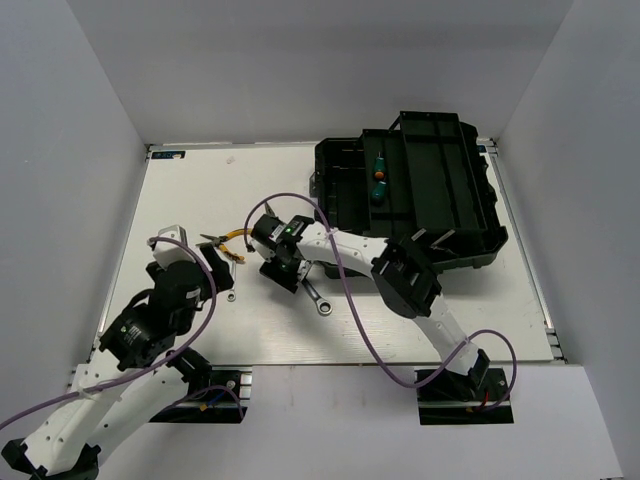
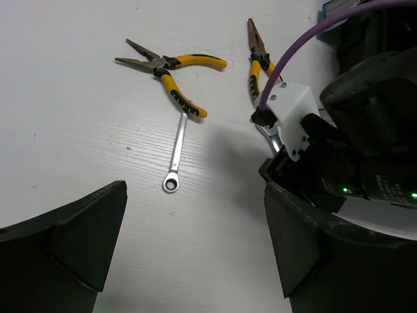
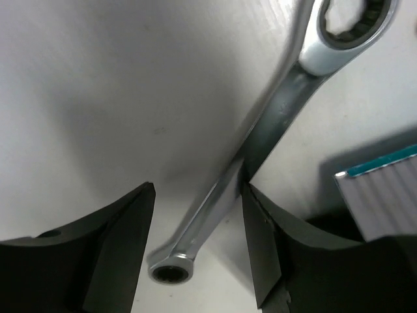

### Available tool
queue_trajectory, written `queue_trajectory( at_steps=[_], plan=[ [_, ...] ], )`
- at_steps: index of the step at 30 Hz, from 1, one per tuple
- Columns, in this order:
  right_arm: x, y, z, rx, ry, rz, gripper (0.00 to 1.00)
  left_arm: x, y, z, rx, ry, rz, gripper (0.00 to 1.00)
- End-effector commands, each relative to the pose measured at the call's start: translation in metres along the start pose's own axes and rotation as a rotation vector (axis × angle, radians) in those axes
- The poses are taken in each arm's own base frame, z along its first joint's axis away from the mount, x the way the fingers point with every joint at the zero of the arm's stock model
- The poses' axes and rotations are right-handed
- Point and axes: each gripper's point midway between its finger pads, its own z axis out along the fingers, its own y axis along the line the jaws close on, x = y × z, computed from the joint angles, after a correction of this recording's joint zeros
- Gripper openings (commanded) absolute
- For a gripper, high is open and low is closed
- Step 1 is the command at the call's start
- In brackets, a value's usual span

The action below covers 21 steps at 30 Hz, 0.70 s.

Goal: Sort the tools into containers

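The wrench's handle (image 1: 305, 284) (image 3: 223, 194) lies nearer one finger than the other, so I will move my right gripper slightly toward the black toolbox next.
The black toolbox (image 1: 440, 190) stands open at the back right, with two green-handled screwdrivers (image 1: 378, 176) in its tray. My right gripper (image 1: 284, 272) is open and low over the table, its fingers (image 3: 124, 241) straddling the shaft of the long silver ratchet wrench (image 3: 267, 137), which lies flat; the wrench also shows in the top view (image 1: 316, 297). My left gripper (image 2: 195, 248) is open and empty above the table. A small silver wrench (image 2: 176, 153) lies ahead of it, touching yellow-handled pliers (image 2: 172, 75). A second pair of pliers (image 2: 257, 62) lies beside the right wrist.
The right arm (image 1: 400, 275) reaches leftward across the table middle, with its purple cable (image 1: 350, 310) looping over the surface. Its wrist (image 2: 365, 150) crowds the right side of the left wrist view. White walls enclose the table.
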Motion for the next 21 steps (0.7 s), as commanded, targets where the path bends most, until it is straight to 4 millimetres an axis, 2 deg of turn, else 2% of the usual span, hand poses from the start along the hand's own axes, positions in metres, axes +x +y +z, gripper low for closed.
queue_trajectory(
  at_steps=[1,6,11,13,14,16,21],
  plan=[
    [-0.008,-0.028,0.001,0.084,-0.009,0.022,0.61,-0.003,-0.002,-0.002,0.021,-0.018,-0.006,0.96],
    [-0.005,-0.044,0.007,0.16,0.006,0.028,0.6,-0.003,-0.002,-0.002,0.021,-0.018,-0.006,0.96],
    [0.002,-0.04,0.013,0.133,0.036,0.005,0.6,-0.004,-0.001,-0.003,0.026,-0.024,-0.011,0.96],
    [0.006,-0.033,0.018,0.084,0.058,0.005,0.58,-0.004,-0.001,-0.003,0.026,-0.024,-0.011,0.96],
    [0.009,-0.022,0.019,0.006,0.068,0.008,0.58,-0.005,-0.001,-0.005,0.03,-0.03,-0.017,0.96],
    [0.014,-0.011,0.025,-0.042,0.094,0.003,0.54,-0.005,-0.001,-0.005,0.03,-0.03,-0.017,0.96],
    [0.023,0.014,0.027,-0.189,0.131,0.008,0.51,-0.008,-0.002,-0.006,0.039,-0.042,-0.028,0.96]
  ],
)
